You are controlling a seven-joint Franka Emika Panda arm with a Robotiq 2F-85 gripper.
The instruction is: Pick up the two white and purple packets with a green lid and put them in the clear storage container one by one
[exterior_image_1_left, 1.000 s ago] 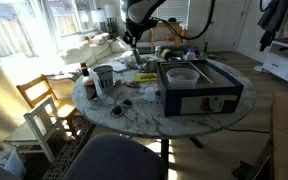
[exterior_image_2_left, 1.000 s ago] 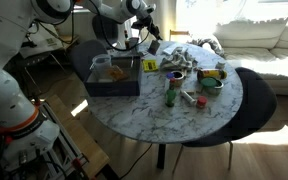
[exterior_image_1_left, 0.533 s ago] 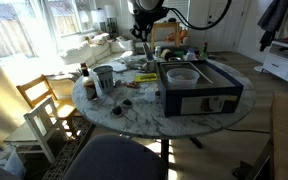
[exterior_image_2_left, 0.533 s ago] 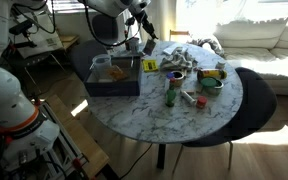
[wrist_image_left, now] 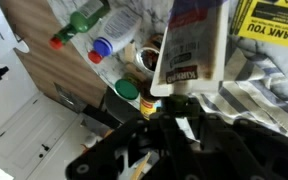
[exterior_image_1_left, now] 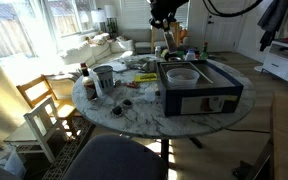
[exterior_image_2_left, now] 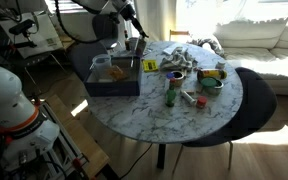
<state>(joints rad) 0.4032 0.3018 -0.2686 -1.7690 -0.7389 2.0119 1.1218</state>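
Observation:
The table top just outside the black box (exterior_image_2_left: 112, 80) lies below my gripper. My gripper carries the packet over the black box's rim next, lowers it and releases.
My gripper (wrist_image_left: 180, 104) is shut on a white and purple packet (wrist_image_left: 190, 42), gripping it at one end. The packet's body sticks out beyond the fingers. In both exterior views the gripper (exterior_image_1_left: 164, 30) (exterior_image_2_left: 136, 32) hangs above the far edge of the round marble table, close to the large black box (exterior_image_1_left: 200, 92) (exterior_image_2_left: 112, 80). The clear storage container (exterior_image_1_left: 181, 74) is a small whitish tub standing inside that box. I cannot pick out a second packet among the clutter on the table.
Bottles with green, red and blue caps (wrist_image_left: 102, 47) and a yellow printed sheet (wrist_image_left: 272, 25) lie below the gripper. A tin (exterior_image_1_left: 104, 75), a green bottle (exterior_image_2_left: 171, 95) and a bowl (exterior_image_2_left: 212, 78) stand on the table. A wooden chair (exterior_image_1_left: 44, 108) stands beside it.
The arm has carried the packet sideways over the table's far edge toward the black box and lifted it somewhat. The grip has stayed shut.

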